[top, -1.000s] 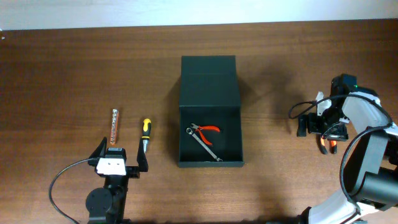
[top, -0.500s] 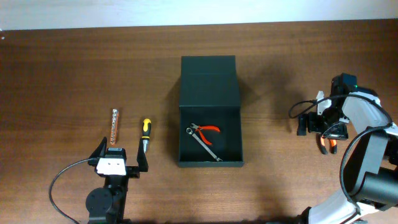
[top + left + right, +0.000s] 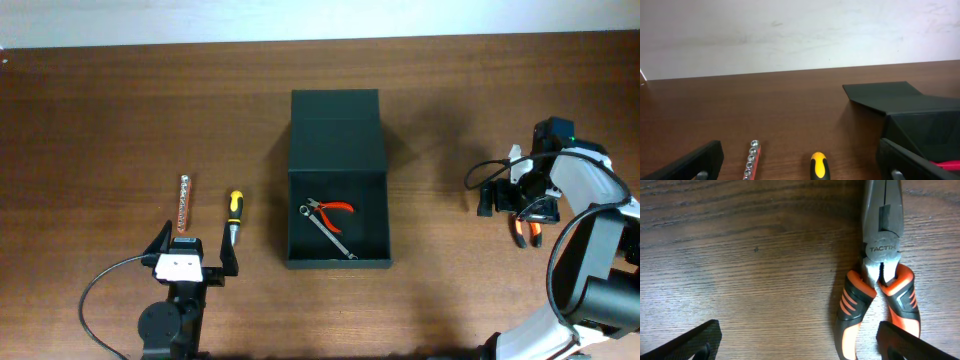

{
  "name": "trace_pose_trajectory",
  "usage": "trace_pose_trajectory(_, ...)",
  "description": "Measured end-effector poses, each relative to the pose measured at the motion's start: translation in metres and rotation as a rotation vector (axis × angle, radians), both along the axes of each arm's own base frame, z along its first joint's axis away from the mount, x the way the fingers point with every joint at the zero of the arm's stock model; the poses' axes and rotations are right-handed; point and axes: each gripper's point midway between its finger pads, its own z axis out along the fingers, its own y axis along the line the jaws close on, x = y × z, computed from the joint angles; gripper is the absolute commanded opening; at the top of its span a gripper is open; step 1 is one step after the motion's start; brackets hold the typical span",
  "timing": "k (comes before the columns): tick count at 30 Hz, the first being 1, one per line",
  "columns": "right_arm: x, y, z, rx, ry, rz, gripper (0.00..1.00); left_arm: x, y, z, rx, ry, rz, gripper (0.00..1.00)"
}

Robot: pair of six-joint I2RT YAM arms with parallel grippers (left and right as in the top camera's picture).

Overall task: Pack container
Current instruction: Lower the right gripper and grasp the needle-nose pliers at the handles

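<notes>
My right gripper is above the container-side handle of the long-nose pliers, which has a gap to the other handle. It will next lower its fingers around the container-side handle.
The black container [image 3: 368, 192] lies open at the table's middle, its flap lid [image 3: 336, 130] folded back. Inside it lie red-handled pliers [image 3: 331, 209] and a wrench [image 3: 331, 233]. My right gripper [image 3: 513, 204] hangs open over the wood at the far right. Orange-and-black long-nose pliers [image 3: 880, 285] lie just inside its right finger [image 3: 920, 342], and nothing is gripped. My left gripper [image 3: 192, 256] stands open near the front left. Ahead of it lie a yellow-and-black screwdriver [image 3: 819, 166] and a red socket rail [image 3: 752, 159].
In the overhead view the screwdriver [image 3: 233, 214] and socket rail [image 3: 185, 203] lie side by side left of the container. A black cable [image 3: 485, 172] loops by the right arm. The pale wall runs along the table's far edge [image 3: 790, 72].
The right gripper has shifted very slightly over the orange pliers. The left arm and all the tools have stayed put.
</notes>
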Motion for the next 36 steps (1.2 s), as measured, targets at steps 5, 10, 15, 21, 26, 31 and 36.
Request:
trace_pose_trajectory(5, 0.0, 0.0, 0.0, 0.0, -0.001, 0.0, 0.99, 0.0, 0.0, 0.0, 0.0, 0.0, 0.0, 0.99)
trace_pose_trajectory(10, 0.001, 0.0, 0.0, -0.001, -0.004, 0.0, 0.99, 0.0, 0.0, 0.0, 0.0, 0.0, 0.0, 0.99)
trace_pose_trajectory(15, 0.001, 0.0, -0.004, -0.003, -0.011, 0.001, 0.99, 0.0, 0.0, 0.0, 0.0, 0.0, 0.0, 0.99)
trace_pose_trajectory(21, -0.004, 0.001, -0.011, 0.001, -0.001, 0.0, 0.99, 0.0, 0.0, 0.0, 0.0, 0.0, 0.0, 0.99)
trace_pose_trajectory(26, -0.004, 0.002, -0.012, 0.003, -0.004, 0.0, 0.99, 0.0, 0.0, 0.0, 0.0, 0.0, 0.0, 0.99)
trace_pose_trajectory(31, -0.003, 0.003, -0.018, 0.003, -0.018, 0.0, 0.99, 0.0, 0.0, 0.0, 0.0, 0.0, 0.0, 0.99)
trace_pose_trajectory(36, -0.004, 0.003, -0.019, 0.002, -0.018, -0.001, 0.99, 0.0, 0.0, 0.0, 0.0, 0.0, 0.0, 0.99)
